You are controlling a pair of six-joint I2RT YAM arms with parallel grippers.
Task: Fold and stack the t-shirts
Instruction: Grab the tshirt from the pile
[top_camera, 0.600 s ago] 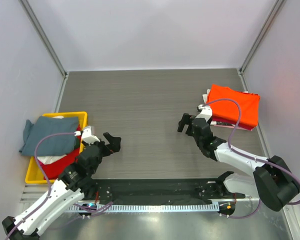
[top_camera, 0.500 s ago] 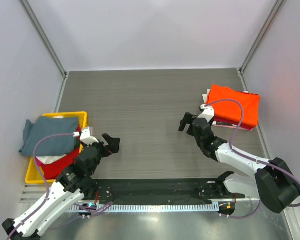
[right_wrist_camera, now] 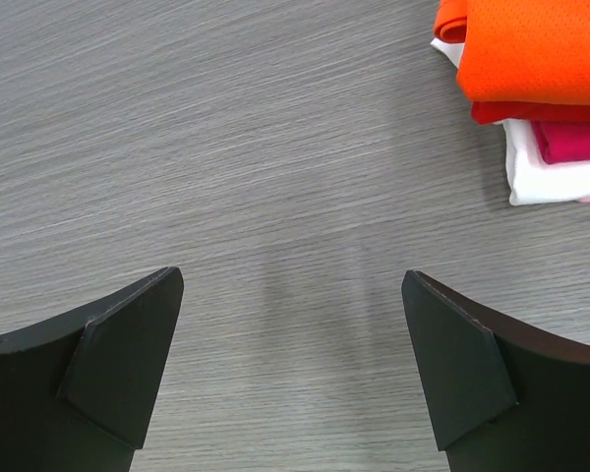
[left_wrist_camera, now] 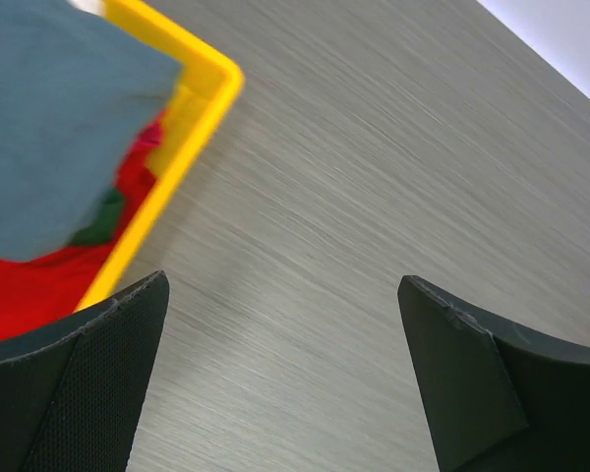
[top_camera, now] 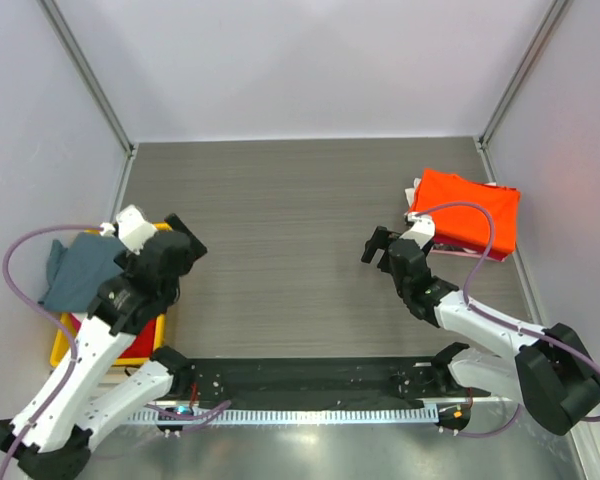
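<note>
The blue-grey t-shirt is on top, so I will move my left gripper to the left in the top view and lower it onto the t-shirt's cloth inside the bin's rim.
A slate blue-grey t-shirt lies crumpled on top of the yellow bin and spills over its left side. A red t-shirt lies under it. In the left wrist view the blue-grey shirt, the red one and a bit of dark green cloth show in the bin. My left gripper is open and empty beside the bin's right rim. A folded orange t-shirt tops a stack at the far right, over red and white ones. My right gripper is open and empty left of that stack.
The yellow plastic bin stands at the left edge of the table; its corner shows in the left wrist view. White walls close in the table on three sides. A black rail runs along the near edge between the arm bases.
My left arm has swung left and away from the near edge, so its gripper now sits at the bin's right rim. My right gripper has shifted slightly; it stays open.
</note>
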